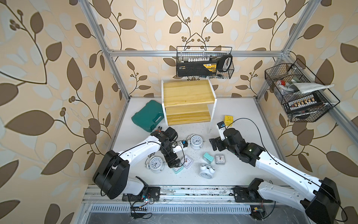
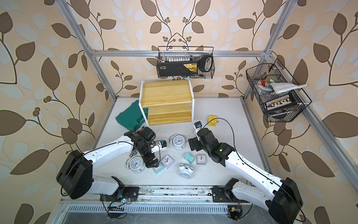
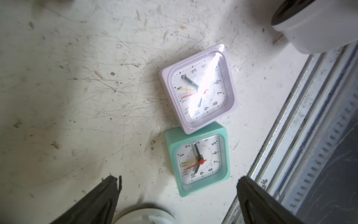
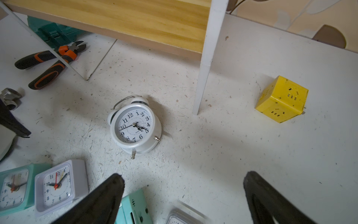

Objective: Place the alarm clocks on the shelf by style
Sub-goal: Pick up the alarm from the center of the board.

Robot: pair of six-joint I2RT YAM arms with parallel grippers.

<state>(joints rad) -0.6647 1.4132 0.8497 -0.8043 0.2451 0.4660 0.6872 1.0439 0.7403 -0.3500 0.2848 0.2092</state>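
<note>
I need to lower my left gripper over the mint square alarm clock, with my fingers astride its sides that face the rail and the shelf, because the lilac clock crowds another side.
The shelf stands bare at the back. All the alarm clocks lie on the table. Three are round white twin-bell ones. The square ones are lilac, mint, a second mint one on its side and grey. My left gripper hovers open just above the mint clock beside the lilac one, touching nothing. My right gripper hangs open and empty, facing a round clock.
A green tool case lies left of the shelf, with pliers beside it. A yellow cube sits right of the shelf's leg. Black wire baskets hang on the frame. A metal rail runs along the table's front.
</note>
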